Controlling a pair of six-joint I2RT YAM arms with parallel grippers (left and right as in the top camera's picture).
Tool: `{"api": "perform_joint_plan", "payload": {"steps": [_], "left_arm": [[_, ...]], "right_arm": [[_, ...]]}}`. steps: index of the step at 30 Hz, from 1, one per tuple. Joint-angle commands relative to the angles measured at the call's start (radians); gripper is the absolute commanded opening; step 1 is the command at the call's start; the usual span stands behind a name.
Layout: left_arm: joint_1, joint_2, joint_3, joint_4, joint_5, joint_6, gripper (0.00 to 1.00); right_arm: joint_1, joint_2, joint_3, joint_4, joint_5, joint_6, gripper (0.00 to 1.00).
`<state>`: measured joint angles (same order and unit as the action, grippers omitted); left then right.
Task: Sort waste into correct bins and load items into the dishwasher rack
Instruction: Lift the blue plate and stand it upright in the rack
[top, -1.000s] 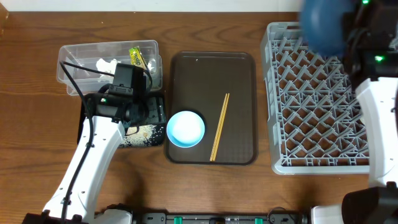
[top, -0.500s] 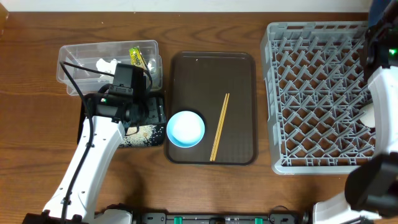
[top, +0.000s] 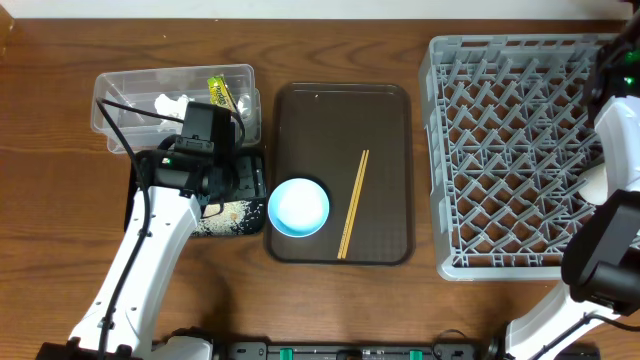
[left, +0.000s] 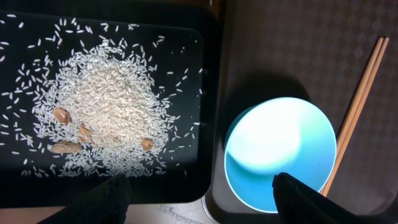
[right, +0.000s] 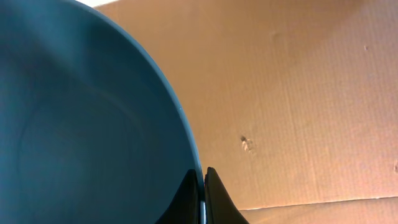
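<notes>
My right gripper lowers the dark blue plate to the dishwasher rack's far corner (top: 582, 62) below next, then opens to let go of the plate's rim.
My right gripper (right: 203, 194) is shut on the rim of the dark blue plate (right: 81, 124), which fills the left of the right wrist view. The plate does not show in the overhead view, where only the right arm (top: 620, 120) is seen at the right edge of the grey dishwasher rack (top: 510, 150). My left gripper (left: 205, 199) is open and empty above the black tray (left: 208, 93), which holds the rice heap (left: 106, 112). The light blue bowl (top: 298, 207) and the chopsticks (top: 353, 203) lie on the brown tray (top: 340, 110). The tissue (top: 170, 103) and the wrapper (top: 219, 94) lie in the clear tub (top: 110, 95). A white cup is partly in view at the right side of the rack.
A few brown bits (left: 68, 132) lie among the rice. The left arm (top: 150, 250) covers most of the black tray in the overhead view. Brown cardboard-like surface (right: 298, 93) fills the background behind the plate.
My right arm has carried the dark blue plate from above the rack's far right corner out past the right edge of the overhead view. The left arm has not moved.
</notes>
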<state>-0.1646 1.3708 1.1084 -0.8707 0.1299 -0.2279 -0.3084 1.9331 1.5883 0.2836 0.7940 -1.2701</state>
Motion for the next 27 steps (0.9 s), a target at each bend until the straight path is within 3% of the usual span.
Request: {"api": "perform_joint_plan", "payload": {"steps": [1,9,18,19,22,27], "left_arm": [[0.003,-0.005,0.002,-0.003,-0.011,0.005,0.76],[0.003,-0.005,0.002,-0.003,-0.011,0.005,0.76],[0.003,-0.005,0.002,-0.003,-0.011,0.005,0.76],[0.003,-0.005,0.002,-0.003,-0.011,0.005,0.76],[0.003,-0.005,0.002,-0.003,-0.011,0.005,0.76],[0.003,-0.005,0.002,-0.003,-0.011,0.005,0.76]], "right_arm": [[-0.027,0.028,0.010,0.011,-0.005,-0.055,0.01],[-0.046,0.066,-0.002,0.002,-0.005,-0.035,0.01],[-0.040,0.066,-0.013,-0.217,-0.032,0.272,0.02],[-0.037,0.066,-0.013,-0.244,-0.032,0.315,0.08],[-0.018,0.066,-0.013,-0.328,-0.032,0.411,0.38],[0.013,0.066,-0.013,-0.414,-0.005,0.510,0.59]]}}
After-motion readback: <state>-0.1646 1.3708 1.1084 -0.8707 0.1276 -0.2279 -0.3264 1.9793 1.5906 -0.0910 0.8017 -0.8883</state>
